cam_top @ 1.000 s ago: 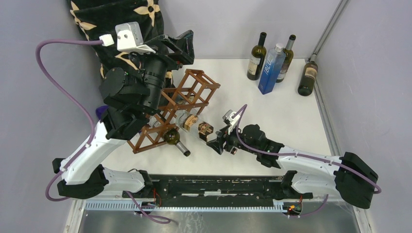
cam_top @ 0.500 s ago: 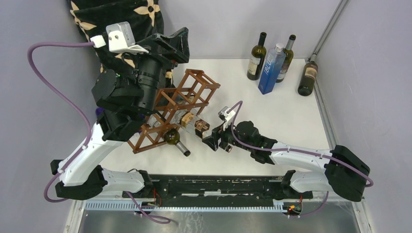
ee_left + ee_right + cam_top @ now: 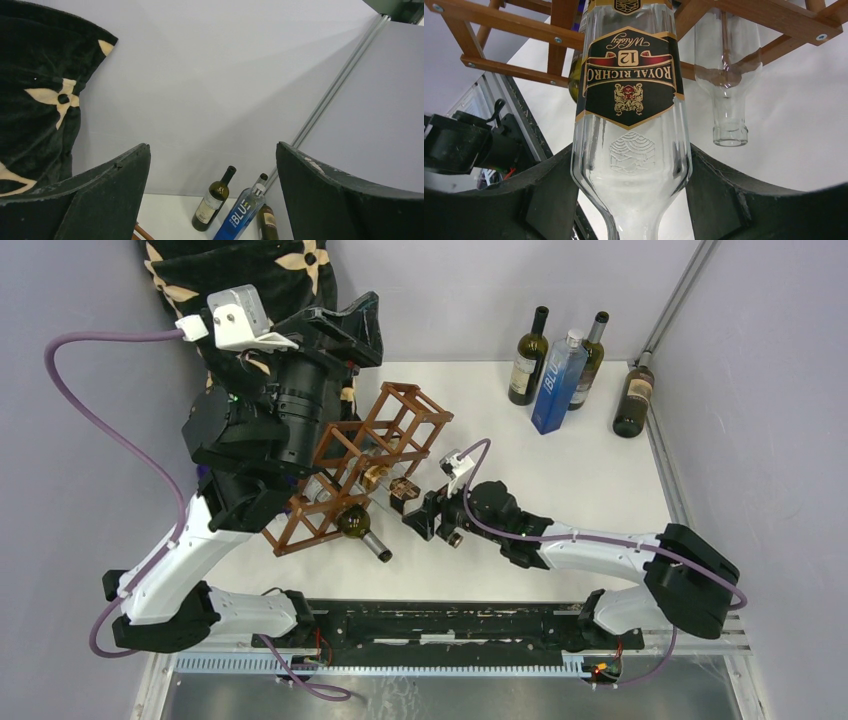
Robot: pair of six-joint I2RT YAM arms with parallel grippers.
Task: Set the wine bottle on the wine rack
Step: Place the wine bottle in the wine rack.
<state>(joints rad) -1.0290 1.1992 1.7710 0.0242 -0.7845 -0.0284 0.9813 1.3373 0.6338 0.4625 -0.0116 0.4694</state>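
The bottle goes outward, deeper into the rack, next, pushed by my right gripper before it opens, since the bottle's label still sticks out of the rack cell (image 3: 375,477).
The wine rack (image 3: 392,430), a reddish-brown open wooden frame, lies slanted on the white table left of centre. My right gripper (image 3: 428,517) is shut on the shoulder of a clear glass bottle with a black and gold label (image 3: 398,490). The bottle's base end is in a rack cell. In the right wrist view the bottle (image 3: 630,100) sits between both fingers (image 3: 549,190), in front of the rack bars (image 3: 519,27). My left gripper (image 3: 345,325) is open and empty, raised high above the rack's left end; in its own view it (image 3: 212,146) faces the back wall.
A dark green bottle (image 3: 357,524) and a second clear bottle (image 3: 726,75) lie in the rack. Several bottles stand at the back right, one green (image 3: 528,358) and one blue (image 3: 558,380); another leans in the corner (image 3: 633,395). A black flowered cloth (image 3: 250,280) hangs at the back left.
My right gripper has moved left with the clear bottle, pushing it further into the rack. My left arm has drifted slightly left and up.
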